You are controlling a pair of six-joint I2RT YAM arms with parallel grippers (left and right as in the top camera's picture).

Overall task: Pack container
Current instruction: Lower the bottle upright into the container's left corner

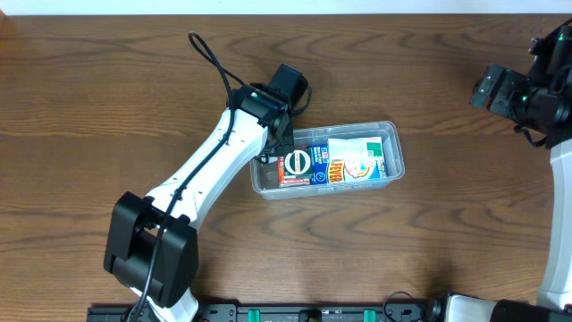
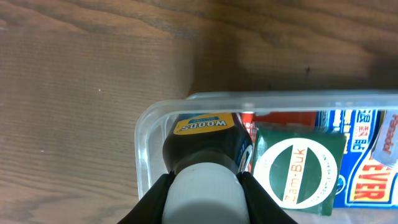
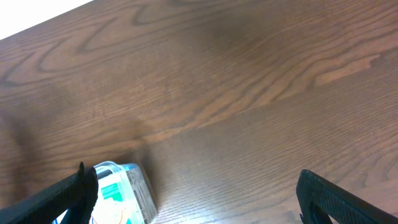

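I will next turn the dark bottle (image 2: 205, 146) with my left gripper and lower it into the container's end beside the Zam-Buk box to let it go. That end of the container is below the gripper.
The clear plastic container (image 1: 399, 157) lies at the table's middle, holding small boxes. My left gripper (image 1: 279, 143) is over its left end, shut on the white cap of a dark bottle (image 2: 205, 146) with a yellow "Woods" label. In the left wrist view the bottle points down inside the container's left end (image 2: 149, 124), next to a green Zam-Buk box (image 2: 301, 168). My left gripper (image 2: 205, 190) clamps the cap from both sides. My right gripper (image 1: 490, 89) is open and empty at the far right, well away from the container (image 3: 142, 190).
A blue and red box (image 1: 332, 166) and a white packet (image 1: 362, 159) fill the container's middle and right. Bare wood table (image 1: 429, 241) surrounds it. The right arm's body (image 1: 550, 98) stands at the right edge.
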